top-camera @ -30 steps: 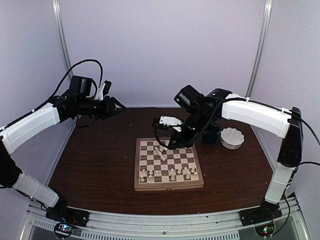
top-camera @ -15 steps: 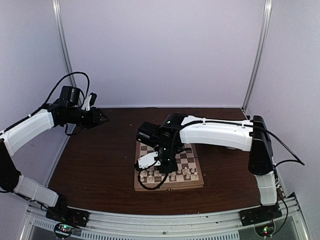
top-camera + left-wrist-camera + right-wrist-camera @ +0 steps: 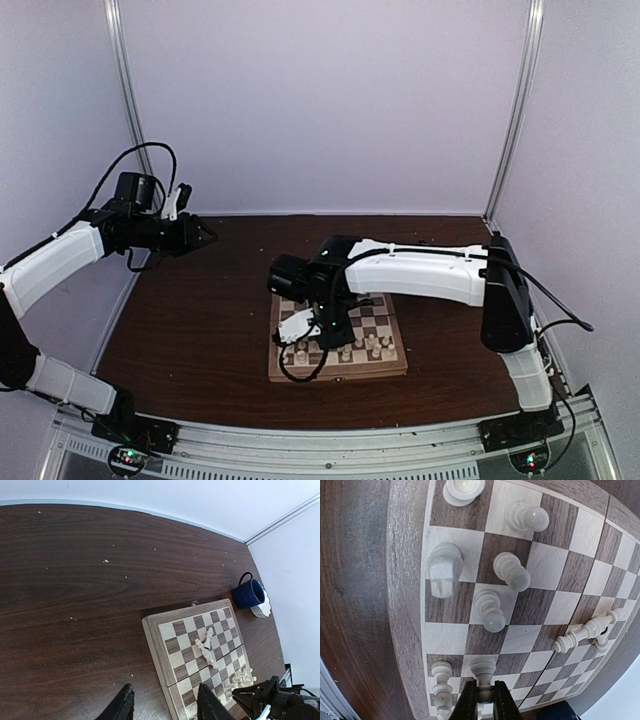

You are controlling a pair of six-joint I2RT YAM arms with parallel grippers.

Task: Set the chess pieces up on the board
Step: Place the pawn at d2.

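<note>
The empty dark square [image 3: 482, 641] carries on the line of standing pieces next to it, so I should lower my right gripper next to let go of the chess piece there.
The board [image 3: 336, 373] lies mid-table; it also shows in the left wrist view [image 3: 152, 641] and the right wrist view [image 3: 405, 580]. Several cream-white chess pieces [image 3: 489, 610] stand on its near rows, and a few lie toppled mid-board [image 3: 206, 647] [image 3: 590, 630]. My right gripper [image 3: 330, 333] [image 3: 484, 700] hangs over the board's near left part, shut on an upright chess piece [image 3: 483, 672] whose base is at or just above a square. My left gripper [image 3: 203, 237] [image 3: 165, 711] is open and empty, high over the table's back left, away from the board.
A blue mug [image 3: 248, 594] and a white scalloped bowl [image 3: 263, 608] stand beyond the board's far right corner. The right arm [image 3: 420, 272] stretches across the board's back. Bare brown tabletop [image 3: 75, 590] lies left of the board.
My right arm has swung from the board's far side to its near left and lowered over the front rows, holding a piece. My left arm has drawn back to the left.
</note>
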